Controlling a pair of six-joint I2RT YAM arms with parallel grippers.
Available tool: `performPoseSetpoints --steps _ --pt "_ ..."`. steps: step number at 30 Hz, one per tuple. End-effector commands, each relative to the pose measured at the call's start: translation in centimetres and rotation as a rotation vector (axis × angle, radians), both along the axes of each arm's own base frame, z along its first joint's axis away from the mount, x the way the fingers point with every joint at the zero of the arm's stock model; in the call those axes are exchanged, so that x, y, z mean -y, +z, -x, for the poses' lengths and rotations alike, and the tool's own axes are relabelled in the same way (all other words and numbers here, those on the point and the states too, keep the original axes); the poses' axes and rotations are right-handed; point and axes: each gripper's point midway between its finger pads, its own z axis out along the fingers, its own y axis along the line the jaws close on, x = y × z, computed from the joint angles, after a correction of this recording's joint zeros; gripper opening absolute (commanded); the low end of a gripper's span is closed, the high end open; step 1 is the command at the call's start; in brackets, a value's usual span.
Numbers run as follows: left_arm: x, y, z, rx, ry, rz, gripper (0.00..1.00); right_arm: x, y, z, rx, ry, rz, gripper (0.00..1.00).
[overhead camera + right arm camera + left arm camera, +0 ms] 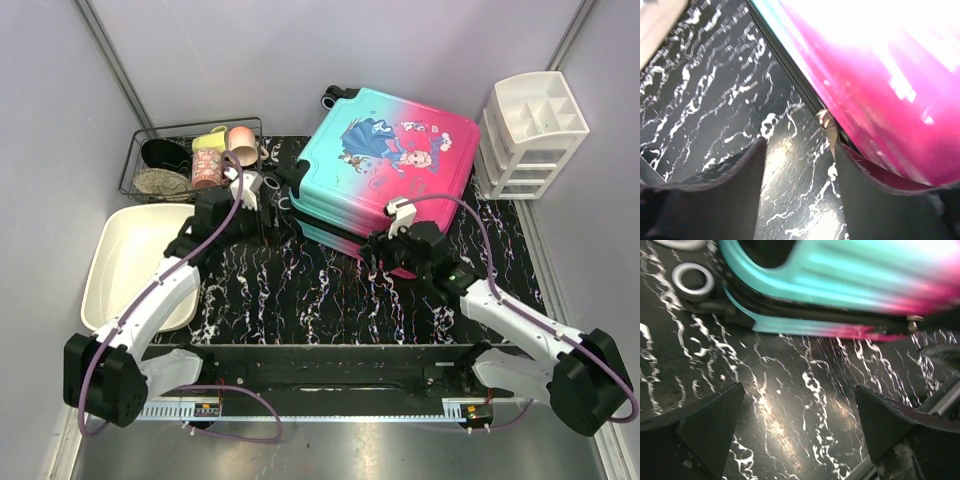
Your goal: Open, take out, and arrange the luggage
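My left gripper moves along the near edge of the luggage toward the pink and straddles the small metal zipper pull next, since it hangs clear of the seam.
The luggage [390, 165] lies flat and closed on the black marbled mat, teal at the left and pink at the right, with a princess print on top. My left gripper [266, 218] is beside its teal near-left corner, by a wheel [692, 279]. It hangs wide open over bare mat [797, 410], short of the teal edge [840, 285]. My right gripper [385, 263] is at the pink near edge. Its jaws are open [800, 145] with only mat between them. A small metal zipper pull [829, 125] hangs at the shell's seam, right at the tip of the right-hand finger [875, 195].
A wire basket [190, 160] holding cups and bowls stands at the back left. A white tub [140, 265] sits left of the mat. A white drawer organizer [530, 135] stands right of the suitcase. Only one zipper pull [912, 322] shows on the near seam.
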Motion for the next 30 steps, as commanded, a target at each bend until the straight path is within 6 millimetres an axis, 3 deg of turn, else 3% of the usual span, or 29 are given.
performPoseSetpoints --steps 1,4,6,9,10,15,16,17,19,22,28,30 --pt "3.7 2.6 3.1 0.130 -0.162 0.055 0.99 -0.1 7.3 0.5 0.124 0.050 -0.040 0.69" --pt "6.5 2.1 4.6 0.228 -0.250 0.015 0.98 1.8 8.4 2.6 0.127 0.066 0.011 0.78" --pt "8.4 1.8 4.7 0.286 -0.284 0.011 0.92 3.5 9.2 3.3 0.149 0.029 0.046 0.81" --pt "11.9 1.2 4.8 0.343 -0.320 -0.002 0.80 5.8 10.5 3.1 0.203 -0.055 0.095 0.83" --pt "13.5 1.7 5.2 0.375 -0.335 0.012 0.79 6.5 11.2 2.8 0.236 -0.076 0.126 0.83" --pt "19.1 0.0 5.3 0.284 -0.398 0.082 0.77 10.4 12.7 1.6 0.281 -0.200 0.197 0.83" --pt "20.1 0.6 5.1 0.276 -0.406 0.112 0.77 11.3 13.3 1.3 0.283 -0.236 0.195 0.83" --pt "20.7 -1.0 4.8 0.228 -0.406 0.108 0.77 11.8 13.2 1.3 0.264 -0.253 0.204 0.83" --pt "22.0 -1.2 5.0 0.194 -0.413 0.152 0.77 12.4 13.6 1.4 0.257 -0.277 0.198 0.84" --pt "23.3 -3.2 4.8 0.159 -0.413 0.149 0.76 13.5 14.0 1.5 0.267 -0.307 0.201 0.84" --pt "24.7 -5.5 3.6 0.081 -0.364 0.146 0.72 14.1 14.3 1.1 0.277 -0.326 0.219 0.85" --pt "25.0 -5.8 3.3 0.063 -0.345 0.155 0.66 14.1 14.5 0.9 0.290 -0.326 0.228 0.85"
